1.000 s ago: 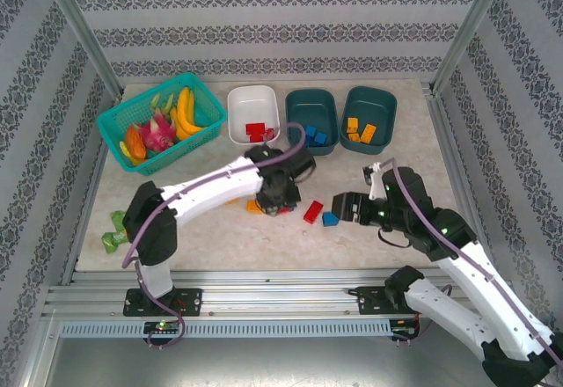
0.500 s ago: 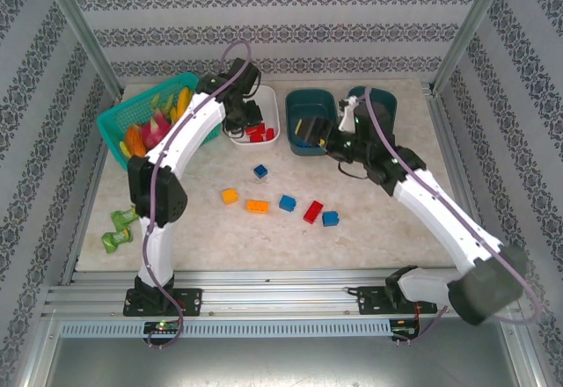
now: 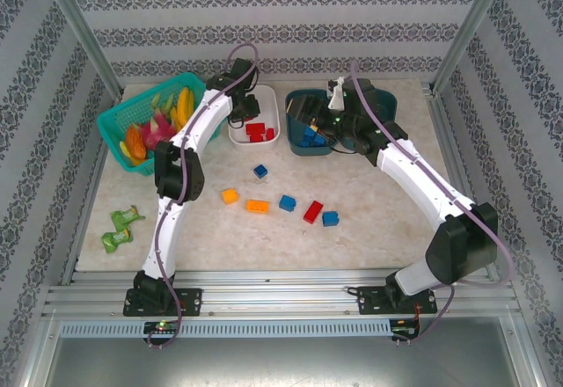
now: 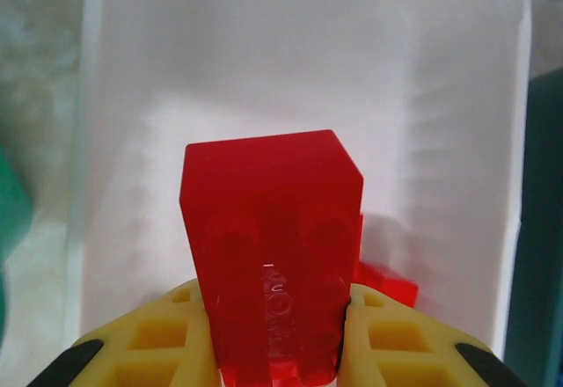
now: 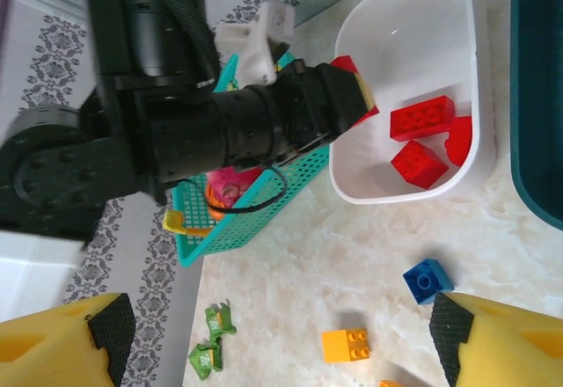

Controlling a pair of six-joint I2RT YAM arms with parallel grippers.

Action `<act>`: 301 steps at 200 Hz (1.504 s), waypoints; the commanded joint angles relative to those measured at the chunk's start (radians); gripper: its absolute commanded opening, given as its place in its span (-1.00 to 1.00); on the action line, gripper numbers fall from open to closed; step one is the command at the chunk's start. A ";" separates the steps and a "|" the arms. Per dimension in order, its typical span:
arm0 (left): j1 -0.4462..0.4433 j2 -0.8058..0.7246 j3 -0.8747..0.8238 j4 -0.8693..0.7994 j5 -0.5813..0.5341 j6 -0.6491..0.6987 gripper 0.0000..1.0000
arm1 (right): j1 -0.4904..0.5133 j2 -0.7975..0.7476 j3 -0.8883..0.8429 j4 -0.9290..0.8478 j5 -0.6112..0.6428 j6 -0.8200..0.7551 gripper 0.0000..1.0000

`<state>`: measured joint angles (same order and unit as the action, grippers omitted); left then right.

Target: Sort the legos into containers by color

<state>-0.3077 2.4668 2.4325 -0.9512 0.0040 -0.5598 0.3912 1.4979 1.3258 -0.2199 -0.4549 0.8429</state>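
Observation:
I need to lower my left gripper into the white container beneath it and release the red lego there, because the legos lying in that container are also red.
My left gripper (image 4: 274, 321) is shut on a red lego (image 4: 273, 229), held above the white container (image 4: 440, 97); another red lego (image 4: 387, 283) lies below it. From above, the left gripper (image 3: 239, 113) is over that white container (image 3: 242, 97), where red legos (image 3: 257, 130) lie. My right gripper (image 3: 310, 132) hovers over the middle teal container (image 3: 310, 98), which holds blue legos (image 3: 313, 141). Its fingers (image 5: 510, 343) stand wide open with nothing between them. Six loose legos lie mid-table, among them blue (image 3: 260, 171), orange (image 3: 230, 196) and red (image 3: 312, 211).
A turquoise mesh basket (image 3: 141, 114) of toy fruit stands at the back left. Green wrappers (image 3: 119, 229) lie near the left edge. The right arm partly covers the right teal container (image 3: 380, 101). Metal posts frame the table corners.
The left arm carried the red lego from mid-table up over the white container. The right arm swung from the front right to the middle teal container and its jaws widened.

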 commanded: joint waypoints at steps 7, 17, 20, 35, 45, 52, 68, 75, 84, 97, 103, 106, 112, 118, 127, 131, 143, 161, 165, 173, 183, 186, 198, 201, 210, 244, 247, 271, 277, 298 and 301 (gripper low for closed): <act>0.010 0.056 0.052 0.171 -0.039 0.061 -0.73 | -0.016 -0.010 -0.033 0.016 -0.037 0.007 0.78; 0.011 0.079 0.074 0.190 -0.052 0.058 -0.73 | -0.020 -0.013 -0.047 0.021 -0.041 0.012 0.78; 0.010 0.086 0.083 0.195 -0.057 0.056 -0.73 | -0.021 -0.014 -0.050 0.021 -0.042 0.013 0.78; 0.011 0.121 0.110 0.209 -0.068 0.048 -0.72 | -0.022 -0.018 -0.063 0.023 -0.045 0.016 0.77; 0.012 0.141 0.122 0.214 -0.067 0.043 -0.72 | -0.026 -0.018 -0.068 0.023 -0.044 0.017 0.77; 0.013 0.153 0.127 0.214 -0.065 0.034 -0.72 | -0.027 -0.015 -0.069 0.021 -0.044 0.018 0.77; 0.013 0.171 0.131 0.194 -0.067 0.012 -0.73 | -0.028 -0.007 -0.068 0.017 -0.045 0.016 0.77; 0.016 0.176 0.131 0.180 -0.063 0.001 -0.74 | -0.030 -0.005 -0.066 0.015 -0.042 0.015 0.77; 0.016 0.182 0.131 0.164 -0.057 -0.009 -0.74 | -0.029 0.000 -0.061 0.013 -0.036 0.014 0.77; 0.015 0.187 0.131 0.139 -0.044 -0.020 -0.74 | -0.031 0.007 -0.049 0.007 -0.028 0.012 0.76; 0.016 0.188 0.131 0.128 -0.042 -0.024 -0.74 | -0.031 0.010 -0.043 0.004 -0.027 0.012 0.77; 0.016 0.186 0.131 0.123 -0.044 -0.025 -0.73 | -0.031 0.012 -0.041 0.001 -0.025 0.010 0.76; 0.016 0.186 0.131 0.113 -0.045 -0.028 -0.72 | -0.031 0.016 -0.034 -0.002 -0.023 0.009 0.76; 0.017 0.186 0.131 0.104 -0.044 -0.029 -0.69 | -0.031 0.020 -0.030 -0.004 -0.022 0.007 0.76; 0.018 0.181 0.131 0.097 -0.040 -0.028 -0.60 | -0.031 0.023 -0.025 -0.009 -0.020 0.007 0.76; 0.018 0.180 0.130 0.093 -0.038 -0.027 -0.56 | -0.030 0.027 -0.022 -0.012 -0.019 0.006 0.75; 0.018 0.172 0.131 0.088 -0.025 -0.024 -0.35 | -0.030 0.030 -0.018 -0.017 -0.016 0.003 0.75; 0.019 0.147 0.131 0.077 -0.014 -0.019 -0.07 | -0.031 0.028 -0.009 -0.031 -0.005 -0.003 0.75; 0.019 0.139 0.131 0.075 -0.011 -0.017 -0.03 | -0.031 0.028 -0.005 -0.035 0.000 -0.007 0.75; 0.018 0.120 0.132 0.076 -0.006 -0.017 0.05 | -0.029 0.027 0.005 -0.052 0.008 -0.019 0.74; 0.018 0.092 0.131 0.078 -0.002 -0.018 0.14 | -0.028 0.024 0.017 -0.070 0.020 -0.037 0.73; 0.019 0.085 0.131 0.078 0.001 -0.018 0.17 | -0.028 0.022 0.019 -0.075 0.023 -0.043 0.73; 0.019 0.046 0.131 0.078 0.006 -0.023 0.24 | -0.023 0.017 0.023 -0.100 0.039 -0.066 0.72; 0.019 0.037 0.131 0.077 0.009 -0.024 0.25 | -0.022 0.014 0.024 -0.107 0.044 -0.073 0.71; 0.018 0.001 0.130 0.072 0.017 -0.032 0.27 | -0.015 0.009 0.027 -0.132 0.063 -0.095 0.70; 0.014 -0.174 0.073 -0.007 0.015 -0.082 0.37 | 0.073 0.002 0.063 -0.251 0.170 -0.225 0.66; 0.015 -0.198 0.054 -0.014 0.015 -0.088 0.39 | 0.084 0.004 0.064 -0.256 0.177 -0.235 0.66; 0.016 -0.437 -0.227 -0.026 0.025 -0.151 0.44 | 0.190 0.029 0.059 -0.283 0.229 -0.279 0.65; 0.016 -0.516 -0.325 -0.009 0.029 -0.167 0.44 | 0.219 0.040 0.058 -0.287 0.245 -0.286 0.65; 0.016 -0.801 -0.703 0.043 0.036 -0.233 0.47 | 0.322 0.096 0.070 -0.290 0.284 -0.301 0.65; 0.016 -0.842 -0.754 0.042 0.033 -0.241 0.48 | 0.334 0.106 0.075 -0.291 0.286 -0.301 0.65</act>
<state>-0.3054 1.8488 1.9923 -0.8734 0.0261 -0.6983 0.6388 1.5375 1.3640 -0.4679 -0.2474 0.6022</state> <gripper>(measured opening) 0.734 0.825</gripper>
